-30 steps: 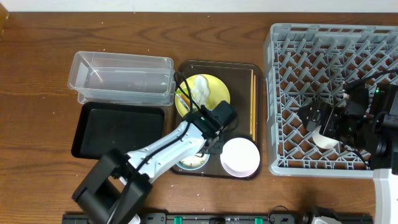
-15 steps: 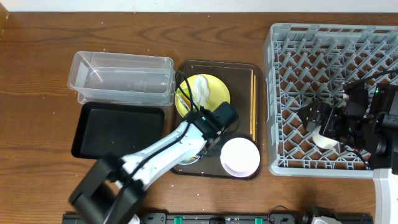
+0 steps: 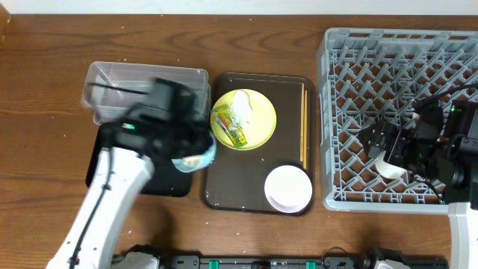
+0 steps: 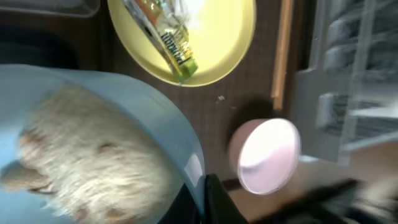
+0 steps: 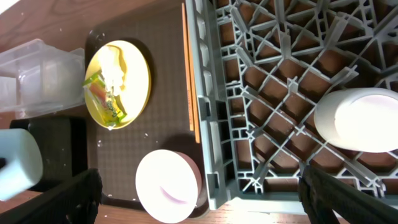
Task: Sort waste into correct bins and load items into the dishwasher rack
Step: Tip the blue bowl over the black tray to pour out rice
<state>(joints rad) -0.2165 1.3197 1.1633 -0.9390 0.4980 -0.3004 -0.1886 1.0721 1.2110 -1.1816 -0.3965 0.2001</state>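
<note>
The left gripper tips rice into the black tray next, then lowers the bowl onto the brown tray's near corner [image 3: 227,184], which lies empty below the gripper, and releases.
My left gripper [image 3: 196,143] is shut on the rim of the light blue bowl [image 3: 191,160] and holds it in the air over the seam between the black tray [image 3: 119,161] and the brown serving tray [image 3: 254,173]. In the left wrist view the bowl [image 4: 180,143] holds white rice and beige crumbs [image 4: 87,162], with the gripper [image 4: 208,196] clamped on its edge. The yellow plate [image 3: 258,119] carries the green-and-yellow wrapper [image 3: 230,128] and the white tissue [image 3: 240,104]. The white bowl [image 3: 288,188] and the chopsticks [image 3: 303,127] lie on the brown tray. My right gripper [image 5: 200,190] stands open above the rack [image 3: 351,67], near the white cup [image 5: 360,118].
The clear tub [image 3: 146,93] stands behind the black tray at the left. The rack fills the right side of the table, its near wall [image 5: 205,93] next to the brown tray. The right arm [image 3: 437,146] hangs over the rack's right half.
My left gripper shut on the blue bowl's rim, lifted it off the brown tray and swung it left toward the black tray. The right arm has not moved.
</note>
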